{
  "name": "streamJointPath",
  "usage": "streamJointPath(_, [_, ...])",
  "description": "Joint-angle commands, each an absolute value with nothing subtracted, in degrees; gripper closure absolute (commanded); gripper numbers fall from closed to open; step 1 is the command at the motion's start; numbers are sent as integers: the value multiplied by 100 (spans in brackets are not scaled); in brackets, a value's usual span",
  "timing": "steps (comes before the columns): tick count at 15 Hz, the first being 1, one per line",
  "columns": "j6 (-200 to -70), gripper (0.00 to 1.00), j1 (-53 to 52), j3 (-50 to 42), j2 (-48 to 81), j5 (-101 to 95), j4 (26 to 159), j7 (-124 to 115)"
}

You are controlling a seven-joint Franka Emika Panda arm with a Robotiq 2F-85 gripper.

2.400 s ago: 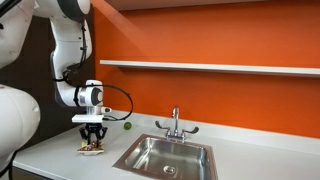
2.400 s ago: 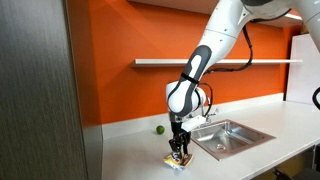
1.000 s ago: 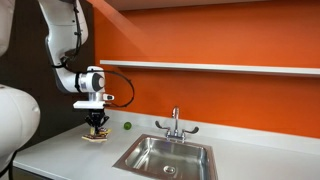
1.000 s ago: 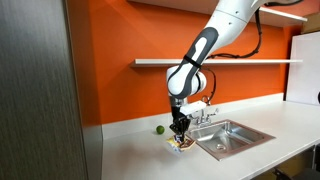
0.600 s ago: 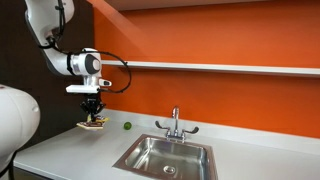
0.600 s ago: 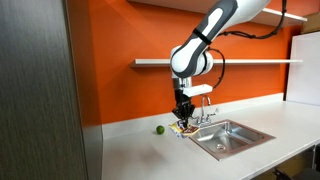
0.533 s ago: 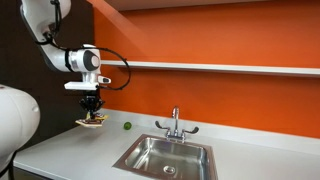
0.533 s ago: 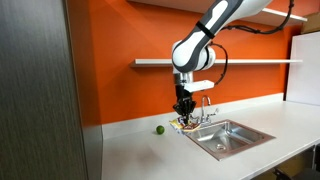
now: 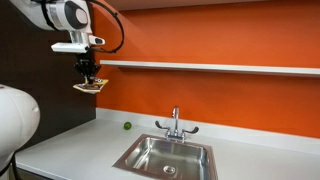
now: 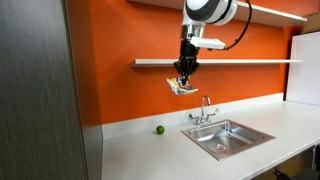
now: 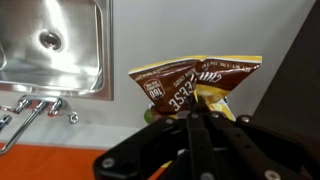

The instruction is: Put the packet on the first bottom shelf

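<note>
I should lift my gripper next, because the packet (image 9: 90, 87) hangs lower than the shelf. Then I should go outward and down to release it on the white shelf's end (image 9: 121, 64), which is outward of it.
My gripper (image 9: 88, 77) is shut on the packet (image 9: 90, 87), a small flat crinkly packet that hangs below the fingers. It shows in both exterior views, here as well (image 10: 182, 86), held high above the countertop at about the height of the long white wall shelf (image 9: 220, 68), near the shelf's end (image 10: 220, 62). In the wrist view the packet (image 11: 190, 82) is brown and tan with white print, pinched between the shut fingers of my gripper (image 11: 197, 116).
A steel sink (image 9: 167, 156) with a faucet (image 9: 175, 123) is set in the white countertop (image 9: 70, 150). A tiny green ball (image 9: 126, 126) lies by the orange wall, also in an exterior view (image 10: 158, 129). A dark panel (image 10: 40, 90) stands beside the counter.
My gripper has risen with the packet from just above the countertop to about the height of the wall shelf. The packet stays in the jaws.
</note>
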State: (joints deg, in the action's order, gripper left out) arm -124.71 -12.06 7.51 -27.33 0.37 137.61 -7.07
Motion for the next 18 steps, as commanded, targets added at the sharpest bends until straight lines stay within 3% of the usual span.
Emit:
streamJointPath(1, [-12396, 100, -1001, 966, -3095, 26, 13228, -1034])
streamJointPath(8, [-13000, 100, -621, 1247, -2673, -163, 12075, -1616])
streamJointPath(18, [-13727, 100, -76, 1453, -655, -1573, 10129, -2683])
